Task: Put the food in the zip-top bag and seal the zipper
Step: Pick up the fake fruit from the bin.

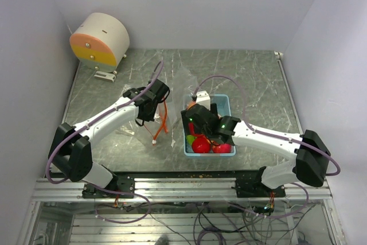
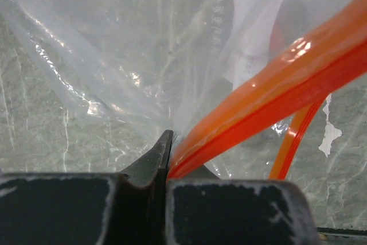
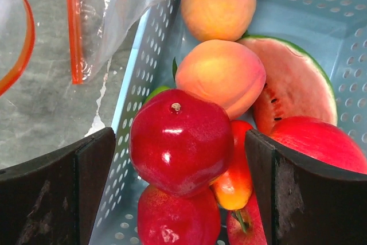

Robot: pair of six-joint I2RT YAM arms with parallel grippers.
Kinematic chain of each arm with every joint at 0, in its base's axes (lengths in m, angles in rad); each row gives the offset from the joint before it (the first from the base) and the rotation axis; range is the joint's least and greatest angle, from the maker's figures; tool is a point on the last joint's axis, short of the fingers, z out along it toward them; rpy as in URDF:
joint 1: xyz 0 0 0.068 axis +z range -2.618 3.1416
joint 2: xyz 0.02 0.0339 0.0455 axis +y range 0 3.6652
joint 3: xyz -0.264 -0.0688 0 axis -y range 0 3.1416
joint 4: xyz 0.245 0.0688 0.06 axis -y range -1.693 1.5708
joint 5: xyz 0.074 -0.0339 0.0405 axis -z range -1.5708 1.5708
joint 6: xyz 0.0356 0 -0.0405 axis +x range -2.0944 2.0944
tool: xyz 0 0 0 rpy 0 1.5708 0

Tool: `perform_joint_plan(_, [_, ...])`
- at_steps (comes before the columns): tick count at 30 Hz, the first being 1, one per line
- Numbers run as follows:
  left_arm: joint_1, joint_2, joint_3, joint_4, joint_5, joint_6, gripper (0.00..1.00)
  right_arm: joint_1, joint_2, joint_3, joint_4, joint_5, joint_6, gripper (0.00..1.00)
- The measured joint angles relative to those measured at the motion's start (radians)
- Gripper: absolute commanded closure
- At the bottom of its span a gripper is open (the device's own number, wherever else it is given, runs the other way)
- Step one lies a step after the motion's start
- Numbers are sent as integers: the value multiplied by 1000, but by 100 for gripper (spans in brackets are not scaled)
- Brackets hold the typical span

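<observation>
My right gripper will go down next, open fingers fitting the gaps beside the top red apple below, and close on its sides.
The clear zip-top bag [image 1: 175, 87] lies left of the light blue tray [image 1: 225, 102], and its red-orange zipper [image 1: 164, 120] hangs in a loop. My left gripper [image 1: 152, 102] is shut on the zipper [image 2: 269, 78] at the bag's [image 2: 143, 38] mouth, jaws [image 2: 169, 144] pinched together. The food sits in the tray: red apples [image 3: 180, 142], two peaches [image 3: 223, 73], a watermelon slice [image 3: 292, 90] and a green piece [image 3: 155, 91]. My right gripper [image 3: 180, 167] is open over the tray [image 3: 137, 84]. Its fingers [image 3: 86, 182] straddle the top red apple with small gaps either side.
A round white drum with an orange and yellow face [image 1: 100, 39] stands at the back left. White walls close the table on three sides. A metal rail [image 1: 183, 189] runs along the front edge. The bag's edge [image 3: 126, 4] drapes over the tray's left wall.
</observation>
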Motion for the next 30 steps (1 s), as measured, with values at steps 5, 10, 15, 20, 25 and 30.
perform_joint_plan(5, [0, -9, -11, 2, 2, 0, 93, -2, 55, -2, 5, -21, 11, 8])
perform_joint_plan(10, [0, -15, -13, 2, 3, 0, 93, -5, 69, -37, 13, -29, 31, 15])
perform_joint_plan(15, [-1, -19, -16, 2, 5, 0, 93, -5, 68, -58, 30, -21, 43, 37])
perform_joint_plan(20, [-1, -34, -28, 5, 8, 0, 93, -5, 68, -72, 60, 5, 44, 52])
perform_joint_plan(25, [-1, -37, -31, 4, 8, 0, 93, -6, 43, -74, 68, 11, 23, 53])
perform_joint_plan(30, [-1, -37, -31, 3, 8, 0, 93, -8, -102, -74, 127, -92, -58, 53])
